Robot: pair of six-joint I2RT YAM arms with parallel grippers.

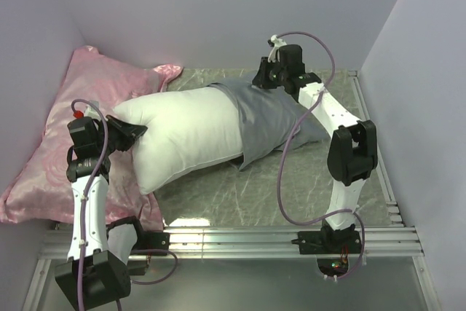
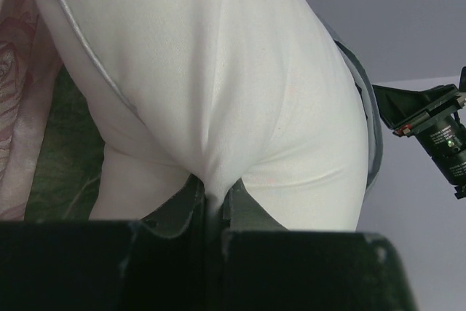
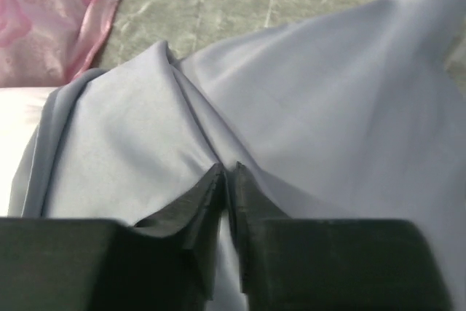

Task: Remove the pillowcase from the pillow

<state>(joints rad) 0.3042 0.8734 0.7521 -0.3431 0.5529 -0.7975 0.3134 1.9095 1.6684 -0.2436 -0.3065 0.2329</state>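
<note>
The pinched end of the white pillow overlaps the satin pillow, so the robot's left gripper needs to go outward and to the right in the top view, toward the green tabletop, and let go of the white pillow.
The plump white pillow point(image 1: 186, 136) lies across the middle of the table, more than half of it out of the grey pillowcase point(image 1: 273, 118), which covers its right end and trails to the right. My left gripper point(image 1: 135, 135) is shut on a fold of the pillow point(image 2: 218, 92) at its left end; its jaws pinch white fabric in the left wrist view. My right gripper point(image 1: 263, 78) is shut on a pleat of the pillowcase point(image 3: 306, 107) at its far edge; grey fabric bunches between its jaws point(image 3: 227, 172).
A pink rose-patterned satin pillow point(image 1: 58, 143) lies along the left wall, partly under the left arm, and shows in the right wrist view point(image 3: 58, 12). The green marbled tabletop point(image 1: 240, 198) shows in front. Walls close in at back and sides. A metal rail point(image 1: 291, 238) runs along the near edge.
</note>
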